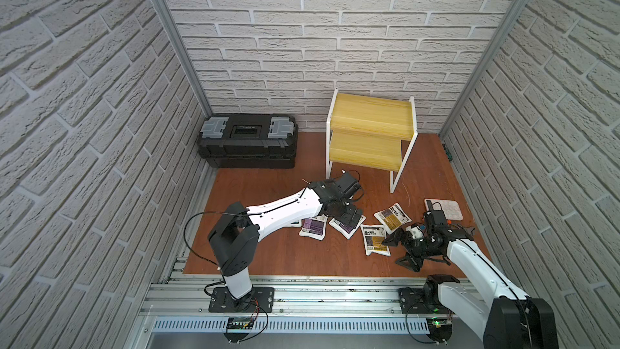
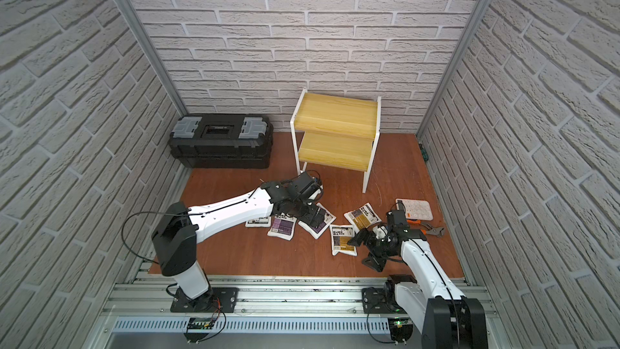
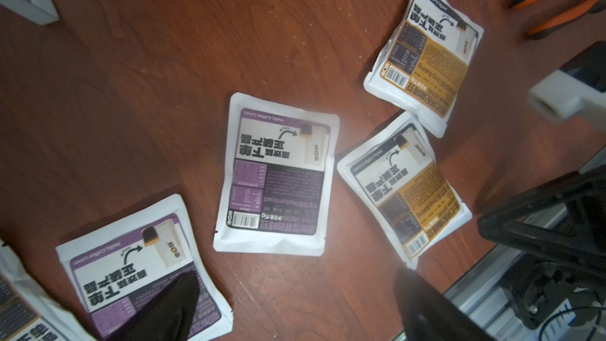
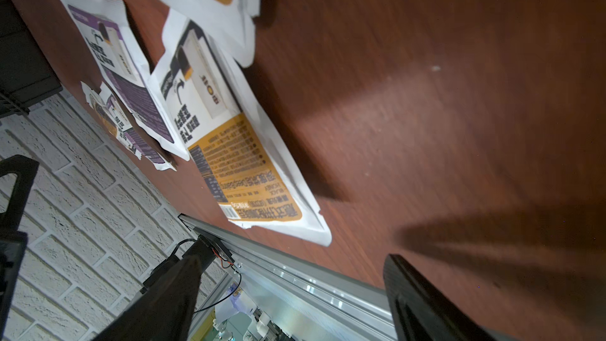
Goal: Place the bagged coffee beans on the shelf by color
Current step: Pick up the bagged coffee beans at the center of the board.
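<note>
The near yellow bag's side edge lies uncovered beside my open fingers, so my right gripper should go down toward that yellow bag and straddle that edge to close.
The shelf stands at the back right with both yellow boards bare. The bagged coffee beans lie on the brown table in front of it. Two purple bags sit left of two yellow ones. Another bag is mostly hidden under my left arm. My left gripper hovers open over the purple bags, holding nothing. My right gripper is open and tilted, just right of the near yellow bag.
A black toolbox sits at the back left. A white calculator and orange-handled pliers lie right of the bags, behind my right arm. Brick walls close in three sides, and a metal rail runs along the front.
</note>
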`<state>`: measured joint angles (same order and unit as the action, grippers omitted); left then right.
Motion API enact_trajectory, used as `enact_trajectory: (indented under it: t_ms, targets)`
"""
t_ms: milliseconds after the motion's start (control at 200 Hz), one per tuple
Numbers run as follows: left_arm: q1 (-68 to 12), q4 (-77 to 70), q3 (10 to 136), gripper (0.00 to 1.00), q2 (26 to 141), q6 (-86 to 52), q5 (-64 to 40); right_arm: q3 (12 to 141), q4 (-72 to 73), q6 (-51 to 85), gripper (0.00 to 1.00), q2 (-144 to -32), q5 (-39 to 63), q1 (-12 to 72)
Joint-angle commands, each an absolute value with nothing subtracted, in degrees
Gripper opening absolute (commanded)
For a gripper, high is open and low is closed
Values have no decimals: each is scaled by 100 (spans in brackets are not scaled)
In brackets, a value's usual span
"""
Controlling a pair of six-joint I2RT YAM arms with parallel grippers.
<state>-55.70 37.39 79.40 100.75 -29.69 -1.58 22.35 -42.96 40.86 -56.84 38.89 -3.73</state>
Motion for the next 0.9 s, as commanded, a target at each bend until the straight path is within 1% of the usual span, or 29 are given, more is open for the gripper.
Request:
enact_trajectory:
  t_ms: [0,260,525,785,895]
  targets:
    - [-5649,3658,8165,99,10351,-2858,-316,2137,-3653,4204,91,-5821,4001,-312]
    - [-5783,3894,8728,98,11055,-2705,-441,2074,-2992,4332,89,-6298,3947,-284]
    - [-5827,4274,9051,98,11437,-2589,-417,2092,-2486,4395,85,-6863,4024,-244]
    - [-5845,4450,9227,99,11680,-2514,-521,2101,-2177,4458,79,-7196,4086,-176]
    - [-5849,4445,9222,99,11683,-2516,-535,2101,-2082,4478,72,-7290,4087,-146]
